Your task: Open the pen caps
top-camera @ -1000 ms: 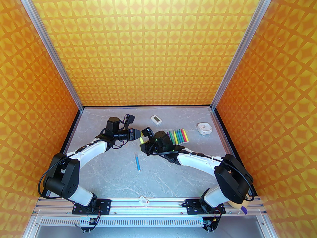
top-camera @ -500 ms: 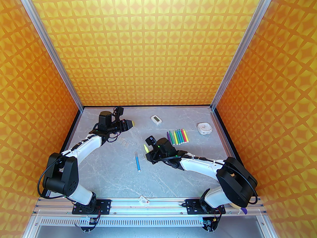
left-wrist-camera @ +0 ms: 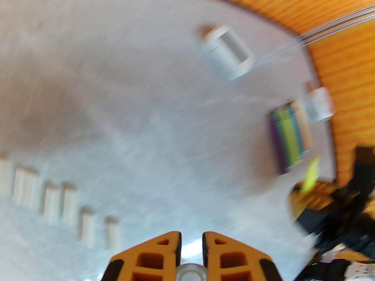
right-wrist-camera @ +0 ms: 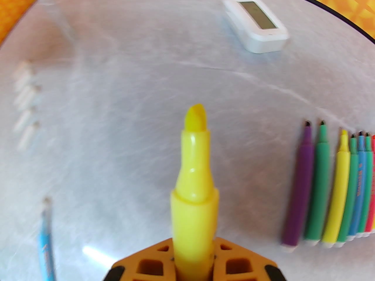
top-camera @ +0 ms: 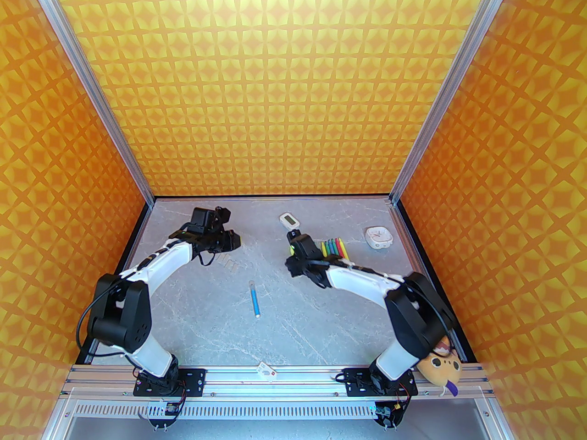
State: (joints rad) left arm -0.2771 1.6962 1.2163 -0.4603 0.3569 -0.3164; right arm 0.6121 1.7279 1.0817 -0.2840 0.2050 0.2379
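Note:
The other caps lie lined up, so my left gripper will next move back and down to the bare tabletop beside the near end of the cap row and release the pale cap there.
My right gripper [top-camera: 293, 242] [right-wrist-camera: 193, 256] is shut on an uncapped yellow pen [right-wrist-camera: 194, 171] [top-camera: 291, 248], held above the table just left of a row of several uncapped pens [top-camera: 335, 249] [right-wrist-camera: 337, 186] [left-wrist-camera: 288, 139]. My left gripper [top-camera: 235, 241] [left-wrist-camera: 192, 244] hovers behind a row of several pale pen caps [top-camera: 228, 264] [left-wrist-camera: 58, 200] [right-wrist-camera: 25, 104]. Its jaws are nearly together, and the round pale end of a cap shows between them. A blue pen [top-camera: 254, 299] [right-wrist-camera: 47, 238] lies mid-table with its whitish cap [top-camera: 251, 284] still on.
A white digital timer [top-camera: 289, 221] [right-wrist-camera: 257, 25] [left-wrist-camera: 227, 53] lies at the back centre. A small white clock [top-camera: 378, 237] [left-wrist-camera: 319, 102] stands right of the pen row. A plush toy [top-camera: 442, 367] rests by the right arm's base. Patterned walls enclose the table.
The two grippers have pulled apart. The left one swung left and tipped down toward the cap row. The right one carried the bare-tipped yellow pen back and right, toward the pen row.

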